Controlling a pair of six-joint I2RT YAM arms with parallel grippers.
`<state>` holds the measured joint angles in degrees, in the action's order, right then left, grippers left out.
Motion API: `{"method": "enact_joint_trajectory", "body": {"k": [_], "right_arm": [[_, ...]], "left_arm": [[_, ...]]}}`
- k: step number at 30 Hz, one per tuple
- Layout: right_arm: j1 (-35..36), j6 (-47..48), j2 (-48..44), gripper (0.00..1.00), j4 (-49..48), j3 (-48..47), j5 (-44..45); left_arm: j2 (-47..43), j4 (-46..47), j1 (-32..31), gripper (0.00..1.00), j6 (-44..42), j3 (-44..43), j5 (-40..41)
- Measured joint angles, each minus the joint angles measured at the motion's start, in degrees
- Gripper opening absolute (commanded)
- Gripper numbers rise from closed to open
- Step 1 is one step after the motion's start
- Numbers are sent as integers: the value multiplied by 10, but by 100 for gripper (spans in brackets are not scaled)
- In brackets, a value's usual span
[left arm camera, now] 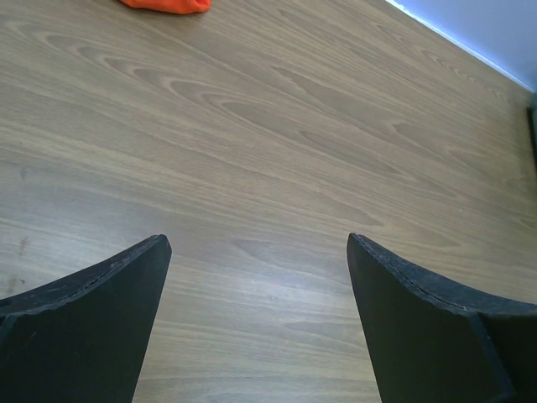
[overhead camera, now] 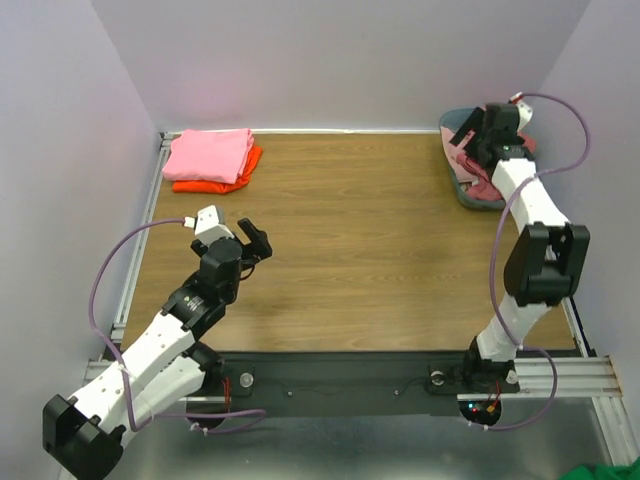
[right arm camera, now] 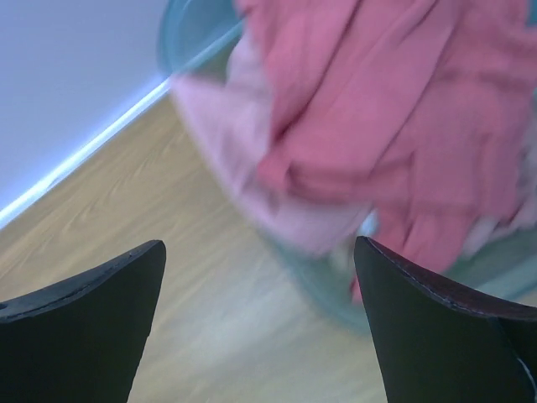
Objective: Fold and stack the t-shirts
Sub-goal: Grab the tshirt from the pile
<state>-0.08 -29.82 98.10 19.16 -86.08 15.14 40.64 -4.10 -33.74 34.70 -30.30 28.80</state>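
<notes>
My right gripper is to go outward and down into the basket (overhead camera: 463,190) next, onto the coral-red t-shirt's far fold, because it lies on top of the dusty-pink one.
A folded bright pink t-shirt (overhead camera: 208,155) lies on a folded orange t-shirt (overhead camera: 216,184) at the table's back left; the orange one's edge shows in the left wrist view (left arm camera: 166,4). A crumpled coral-red t-shirt (right arm camera: 394,109) and a pale dusty-pink t-shirt (right arm camera: 252,159) lie in the blue-grey basket (overhead camera: 463,190) at the back right. My right gripper (overhead camera: 468,135) is open and empty just above the basket's near-left rim. My left gripper (overhead camera: 255,243) is open and empty above bare wood at the left middle.
The wooden table (overhead camera: 360,240) has a metal rail along its left edge (overhead camera: 140,240) and a black strip at the front. Lilac walls close in at the back and sides. The basket rim shows in the right wrist view (right arm camera: 189,38).
</notes>
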Motion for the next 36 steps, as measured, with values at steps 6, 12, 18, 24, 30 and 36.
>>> {"method": "enact_joint_trajectory", "body": {"k": [6, 12, 18, 24, 30, 36], "right_arm": [[-67, 58, 190, 100, 6, -202, 16], [-81, 99, 352, 97, 15, -393, 19], [-82, 113, 463, 61, 15, -512, 14], [-88, 110, 477, 0, 20, -527, 21], [-95, 110, 432, 0, 31, -496, 14], [-96, 110, 261, 0, 46, -436, -24]], "left_arm": [[5, 0, 0, 99, 0, 0, 19], [6, 0, 1, 99, 0, 0, 32], [8, 0, 1, 99, -1, 0, 40], [8, 0, 1, 99, -1, 0, 44], [0, -1, 1, 98, -1, 0, 45], [-30, -2, 1, 99, 1, 1, 38]]}}
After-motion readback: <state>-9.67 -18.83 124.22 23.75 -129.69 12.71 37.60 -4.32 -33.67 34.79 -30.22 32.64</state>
